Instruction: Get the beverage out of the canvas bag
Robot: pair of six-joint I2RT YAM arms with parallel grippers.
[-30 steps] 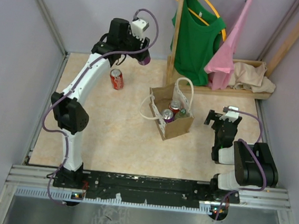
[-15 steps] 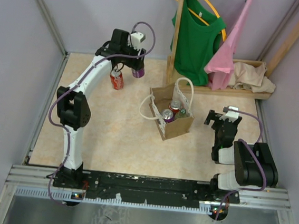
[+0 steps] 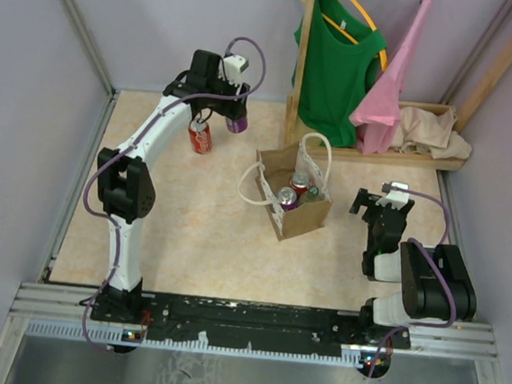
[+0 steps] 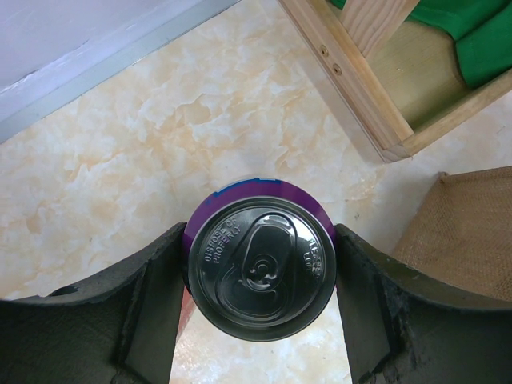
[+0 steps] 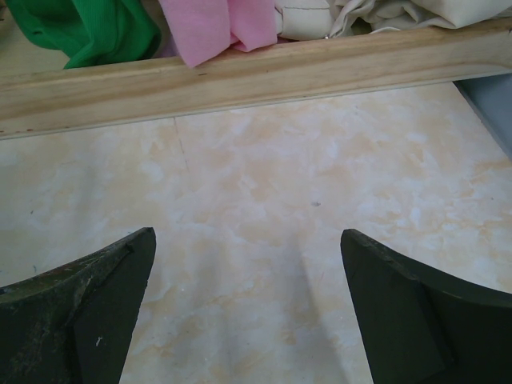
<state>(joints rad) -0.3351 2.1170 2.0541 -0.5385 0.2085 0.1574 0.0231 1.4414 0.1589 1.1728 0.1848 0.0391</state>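
I should carry the purple can down with my left gripper next, onto the table between the red can [image 3: 200, 136] and the bag, before I open.
The tan canvas bag [image 3: 294, 216] with white rope handles stands mid-table, holding three cans [image 3: 288, 196]. Its brown corner shows in the left wrist view [image 4: 472, 232]. My left gripper [image 3: 234, 121] is shut on a purple can [image 4: 260, 268], upright, held at the far left of the table beside a red can [image 3: 200, 136]. In the left wrist view its fingers [image 4: 152, 296] press both sides of the can. My right gripper [image 3: 374, 205] is open and empty to the right of the bag; its fingers [image 5: 88, 296] frame bare table.
A wooden rack [image 3: 368, 154] with a green shirt [image 3: 341, 64], a pink cloth [image 3: 389, 87] and a beige cloth heap [image 3: 434, 128] stands at the back right. Its wooden base shows in the wrist views [image 4: 360, 80] [image 5: 256, 76].
My left gripper moved down and a little toward me with the purple can between 1.0 s and 0.5 s ago, then stayed still. The right arm has not moved.
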